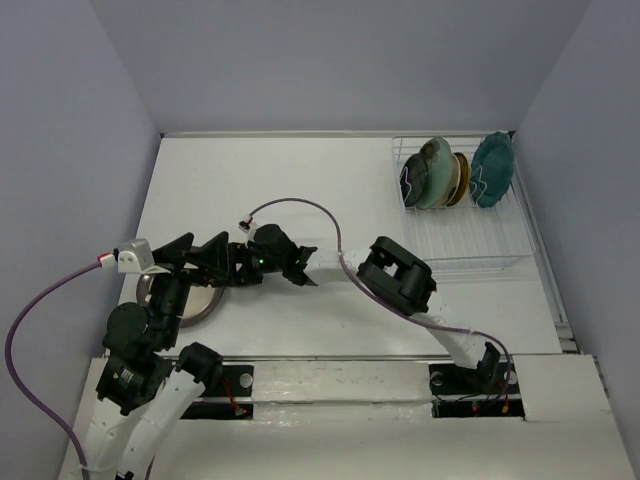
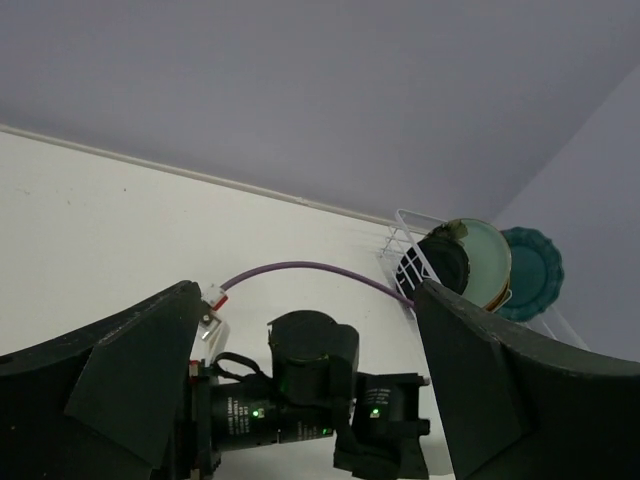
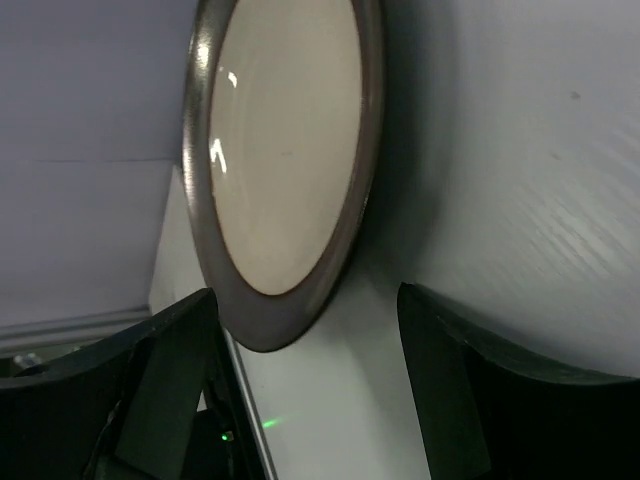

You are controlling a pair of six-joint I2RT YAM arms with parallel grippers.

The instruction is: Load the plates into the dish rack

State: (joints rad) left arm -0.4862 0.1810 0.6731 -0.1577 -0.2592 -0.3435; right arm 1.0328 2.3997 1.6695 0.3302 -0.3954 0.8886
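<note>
I will ease my right gripper toward the grey metallic plate's nearest rim [image 1: 221, 293] [image 3: 272, 333] and close the fingers across that rim, since it already shows between the open fingers.
The grey metallic plate [image 1: 203, 303] lies flat on the table at the left, partly under both arms. In the right wrist view it [image 3: 280, 150] fills the upper left. My right gripper [image 1: 232, 270] [image 3: 305, 295] is open and empty, with the plate's rim just ahead between its fingers. My left gripper [image 1: 200, 257] [image 2: 305, 290] is open and empty above the plate, facing the right arm's wrist. The white wire dish rack [image 1: 462, 250] [image 2: 400, 225] holds the teal scalloped plate [image 1: 492, 170] [image 2: 532, 272], the pale aqua plate [image 1: 436, 172] [image 2: 485, 262], the yellow plate [image 1: 460, 180] and a dark plate [image 2: 445, 265], all upright.
A purple cable [image 1: 300, 203] loops over the table above the right wrist. Another purple cable [image 1: 40, 300] runs off the left arm. The table's raised near edge [image 1: 330, 358] runs in front of the arm bases. Grey walls close in on three sides.
</note>
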